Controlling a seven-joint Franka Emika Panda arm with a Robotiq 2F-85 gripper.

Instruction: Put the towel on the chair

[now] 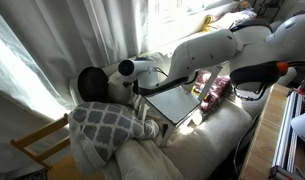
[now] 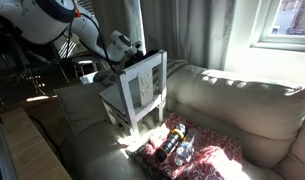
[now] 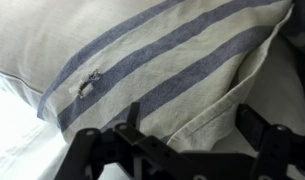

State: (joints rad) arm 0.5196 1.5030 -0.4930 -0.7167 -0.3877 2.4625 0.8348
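Note:
The towel's raised fold [image 3: 218, 117] already sits between my gripper's spread fingers, so next my gripper stays low over the cloth and brings both fingers together.
In the wrist view the towel [image 3: 142, 60], a beige cloth with grey-blue stripes, fills most of the picture. My gripper [image 3: 192, 125] is open just over it, and a hemmed corner of the towel lies between the two spread fingers. In both exterior views the gripper [image 1: 142, 88] [image 2: 130, 50] reaches down beside the small pale chair [image 1: 179, 100] [image 2: 142, 88], which stands on the sofa. The chair's seat is bare. The towel itself is hard to make out in the exterior views.
A grey cushion with a white lattice pattern [image 1: 102, 125] lies on the sofa [image 2: 232, 110] next to the gripper. A yellow wooden chair frame [image 1: 42, 145] stands beyond the sofa's end. Colourful objects [image 2: 177, 145] lie on the seat near the small chair. Curtains hang behind.

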